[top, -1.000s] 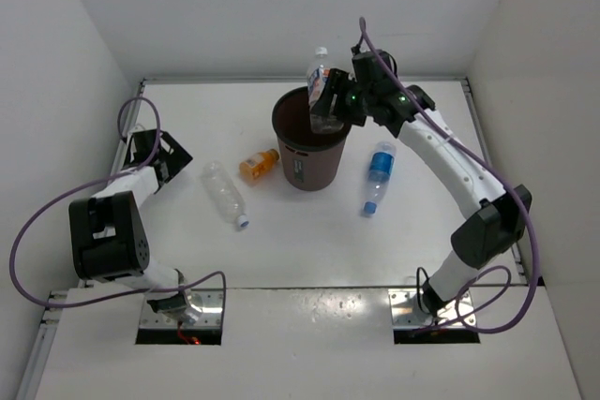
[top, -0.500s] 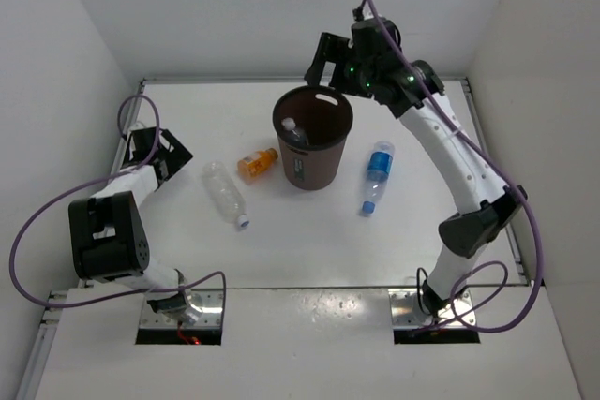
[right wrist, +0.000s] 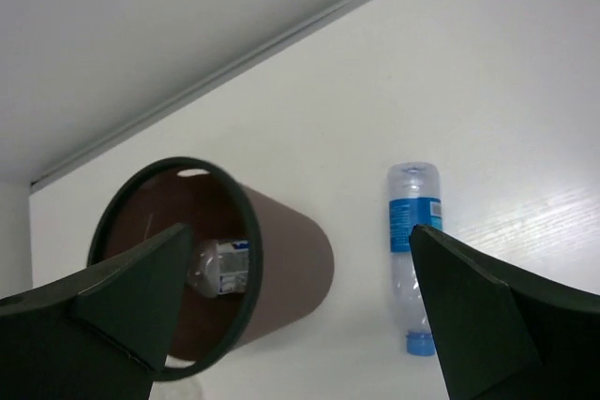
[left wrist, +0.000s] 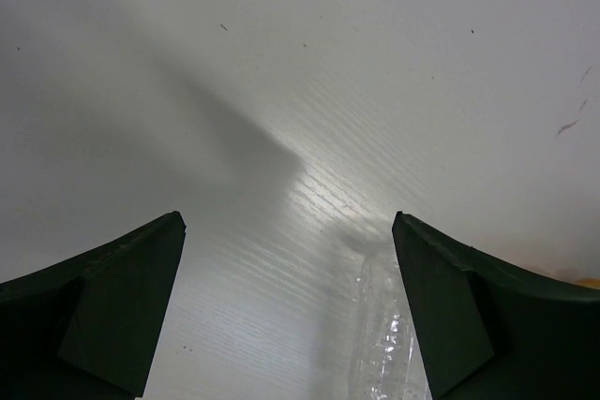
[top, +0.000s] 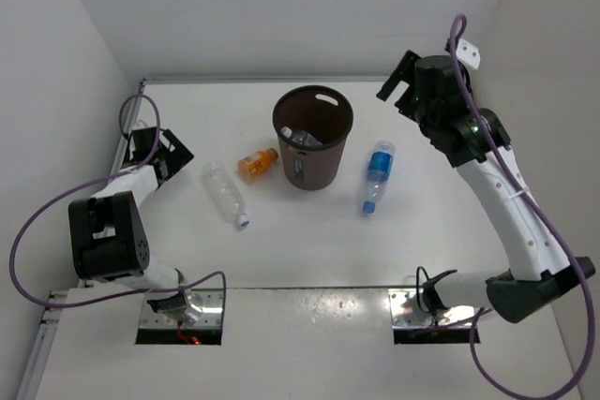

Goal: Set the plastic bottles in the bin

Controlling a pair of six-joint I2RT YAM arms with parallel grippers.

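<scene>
Next, the right gripper moves down, open, onto the blue label around the bottle's body (top: 380,165) below it, because that bottle is still outside the bin (top: 315,170).
The dark brown bin (top: 315,170) stands upright at the table's middle back, also in the right wrist view (right wrist: 292,269). A white-labelled bottle (top: 302,139) lies inside it (right wrist: 221,267). The blue-labelled bottle (top: 377,175) lies right of the bin, cap toward the front (right wrist: 413,248). Left of the bin lie the orange bottle (top: 257,165) and a plain clear bottle (top: 225,193). My right gripper (top: 398,81) is raised, right of and behind the bin, open and empty (right wrist: 300,231). My left gripper (top: 161,155) is open at the far left (left wrist: 287,222), with the clear bottle's end (left wrist: 384,344) by its right finger.
White walls close in the table on the left, back (top: 300,80) and right. Purple cables loop off both arms, one beside the left arm (top: 56,222). The right arm's elbow (top: 525,292) hangs over the front right corner.
My right gripper opened over the bin and the white-labelled bottle dropped in. The arm then swung up and to the right, away from the bin. The left arm stayed still.
</scene>
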